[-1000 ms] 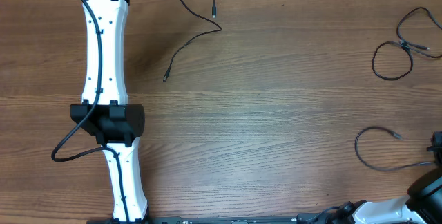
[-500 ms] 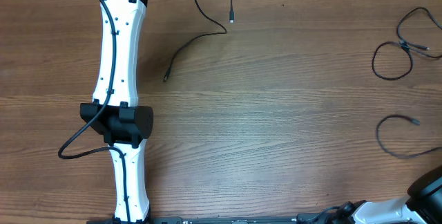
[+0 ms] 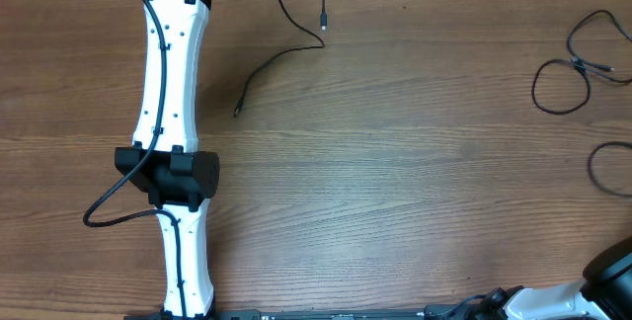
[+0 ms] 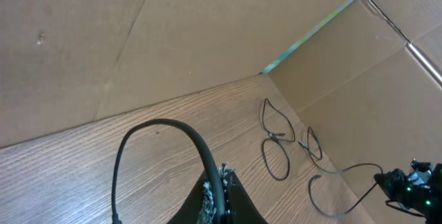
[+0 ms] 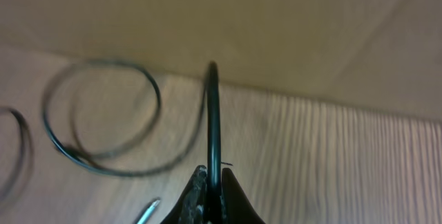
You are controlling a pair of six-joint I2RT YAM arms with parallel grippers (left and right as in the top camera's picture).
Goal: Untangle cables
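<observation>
The side (image 4: 352, 72) lies to the right of my left gripper in its wrist view. The left gripper turns that way next and releases the cable, already separate.
Three thin black cables lie apart on the wooden table. My left gripper (image 4: 219, 182) is shut on one cable (image 4: 159, 124), held high at the far left. In the overhead view this cable (image 3: 286, 55) trails down to the table and its plug end (image 3: 323, 19) dangles. My right gripper (image 5: 213, 179) is shut on a second cable (image 5: 103, 124), whose loop (image 3: 604, 167) shows at the right edge of the overhead view. The gripper itself is outside that view. A third cable (image 3: 563, 73) lies looped at the far right, free of both grippers.
Cardboard walls (image 4: 207, 30) stand along the far and right sides of the table. The left arm (image 3: 168, 83) stretches up the left part of the table, with its thick black wire (image 3: 109, 211) looping out beside it. The right arm's base (image 3: 607, 276) is at the bottom right.
The loop held by my right gripper has slid right, now partly off the overhead view's edge. The left arm shifted slightly right, then held still; the dangling plug end swung a little.
</observation>
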